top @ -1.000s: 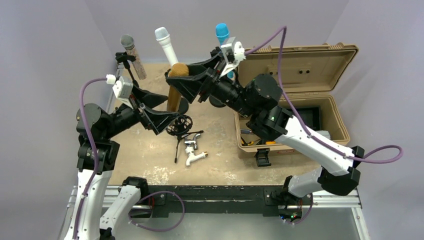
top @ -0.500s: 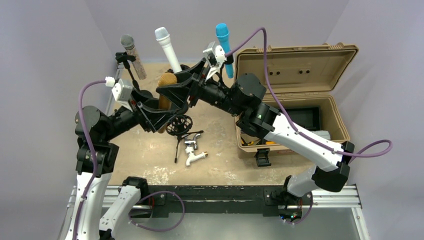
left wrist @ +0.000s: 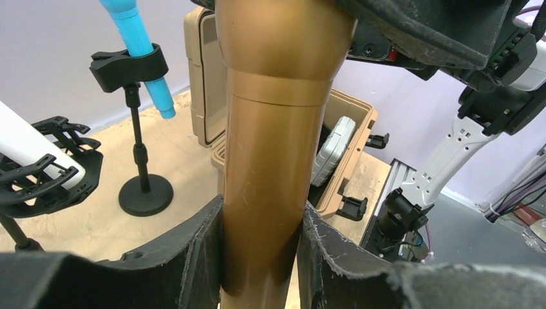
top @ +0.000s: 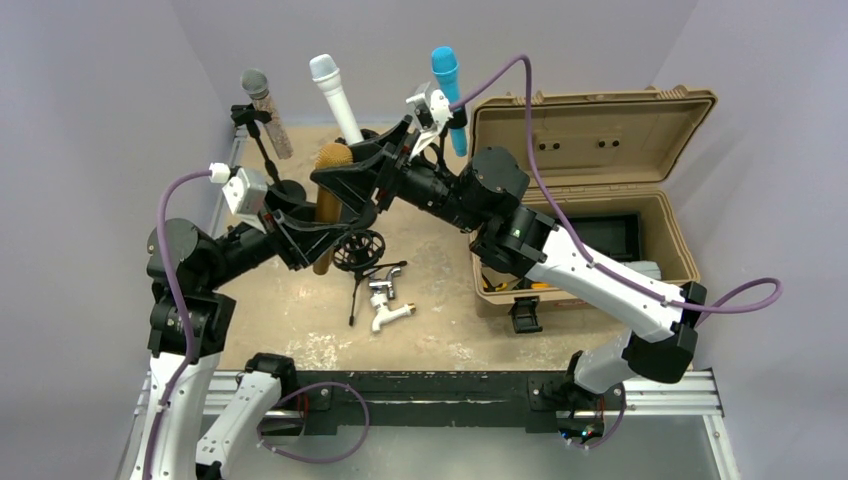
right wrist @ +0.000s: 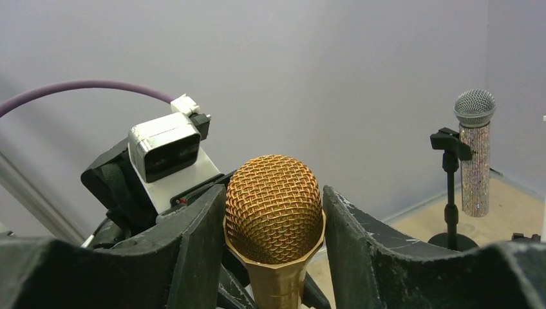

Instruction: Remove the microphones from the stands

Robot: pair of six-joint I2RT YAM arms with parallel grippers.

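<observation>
I will carry the microphone across and down next to release, as clear tabletop by the case is below my left gripper, to its right in the top view.
A gold microphone (top: 328, 190) hangs tilted above the table, held at both ends. My right gripper (top: 340, 170) is shut on its mesh head (right wrist: 273, 209), with a jaw against each side. My left gripper (top: 318, 235) is shut on the lower barrel (left wrist: 273, 129), both pads pressed to the gold tube. An empty black basket-shaped stand (top: 357, 250) on thin legs sits just right of the microphone's lower end, apart from it. In the wrist views the left gripper (left wrist: 261, 212) and right gripper (right wrist: 273, 193) each close round the microphone.
Three other microphones stand at the back: silver glitter (top: 265, 105), white (top: 335, 95) and blue (top: 447, 80). An open tan case (top: 600, 190) fills the right side. A white and chrome fitting (top: 388, 305) lies near the table's middle.
The right gripper carried the gold microphone left and a little lower, into the left gripper's jaws. The left jaws went from wide open to closed on the barrel.
</observation>
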